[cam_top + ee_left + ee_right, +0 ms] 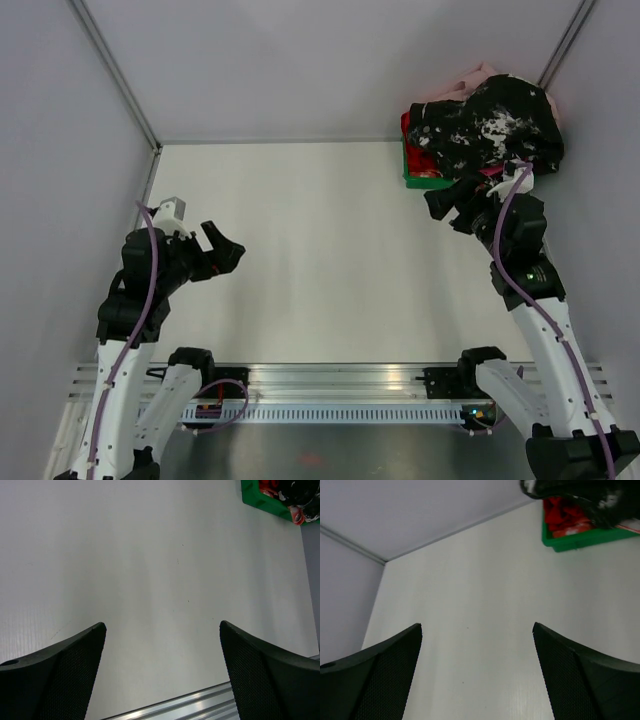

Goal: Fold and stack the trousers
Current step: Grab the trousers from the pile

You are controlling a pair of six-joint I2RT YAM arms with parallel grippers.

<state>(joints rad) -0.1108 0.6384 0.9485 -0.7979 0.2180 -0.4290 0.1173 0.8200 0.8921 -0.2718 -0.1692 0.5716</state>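
Next, my right gripper goes outward over the pile of trousers (pixel 492 122) on the green bin (pixel 410 181), then down onto the pile's white-splattered fold.
The trousers (pixel 492 122), black with white splatter, lie bunched on top of a green bin (pixel 410 181) at the far right corner of the table. My right gripper (pixel 455 203) hovers just in front of that bin, open and empty. In the right wrist view the gripper (pixel 477 625) has only bare table between its fingers, with the trousers (pixel 572 487) at the top right edge. My left gripper (pixel 225 250) is open and empty over the left side of the table, far from the trousers. The left wrist view shows it (pixel 162 624) wide apart above the table.
A red garment (pixel 421 158) fills the green bin under the trousers, and pink clothes (pixel 470 80) show behind the pile. Grey walls enclose the white table (pixel 310 250) on three sides. An aluminium rail (pixel 340 385) runs along the near edge by the arm bases.
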